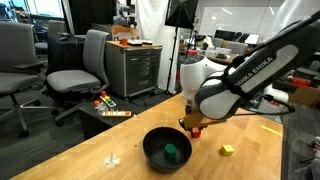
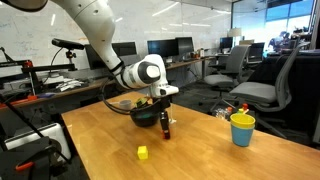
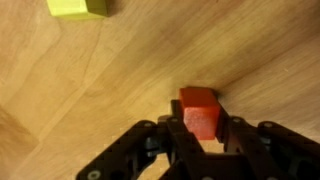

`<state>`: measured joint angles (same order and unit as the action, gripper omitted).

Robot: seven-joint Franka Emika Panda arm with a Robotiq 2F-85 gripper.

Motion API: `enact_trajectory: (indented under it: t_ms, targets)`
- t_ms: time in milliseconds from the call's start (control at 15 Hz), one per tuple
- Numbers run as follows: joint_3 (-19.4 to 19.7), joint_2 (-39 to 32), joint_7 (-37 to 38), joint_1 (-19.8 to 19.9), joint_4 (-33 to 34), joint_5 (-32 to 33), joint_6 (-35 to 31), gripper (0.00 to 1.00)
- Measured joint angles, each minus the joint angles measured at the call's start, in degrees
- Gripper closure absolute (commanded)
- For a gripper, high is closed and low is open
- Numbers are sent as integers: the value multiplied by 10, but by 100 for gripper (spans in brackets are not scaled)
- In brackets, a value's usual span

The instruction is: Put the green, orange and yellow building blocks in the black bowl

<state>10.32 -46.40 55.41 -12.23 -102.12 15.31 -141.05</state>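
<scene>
My gripper moves up, over the black bowl's rim and down inside the bowl next to release the red-orange block (image 3: 199, 104). It holds that block low beside the bowl.
My gripper (image 3: 200, 120) is shut on the red-orange block (image 3: 199, 104), its dark fingers pressing both sides, low at the wooden table top. In both exterior views the gripper (image 1: 196, 127) (image 2: 165, 130) stands just beside the black bowl (image 1: 148, 142) (image 2: 139, 117). A dark green block (image 1: 171, 153) lies inside the bowl. The yellow block (image 1: 227, 150) (image 2: 143, 152) (image 3: 78, 7) rests alone on the table, a short way from the gripper.
A blue cup with a yellow rim (image 2: 241, 128) stands near one table corner. Office chairs (image 1: 82, 62) and a grey drawer cabinet (image 1: 135, 68) are beyond the table edge. A low stand holds small toys (image 1: 108, 104).
</scene>
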Motion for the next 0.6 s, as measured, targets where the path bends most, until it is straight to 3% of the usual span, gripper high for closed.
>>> enact_trajectory:
  t_ms: [600]
  targets:
    - [24, 49, 4, -37, -4, 4, -12, 92]
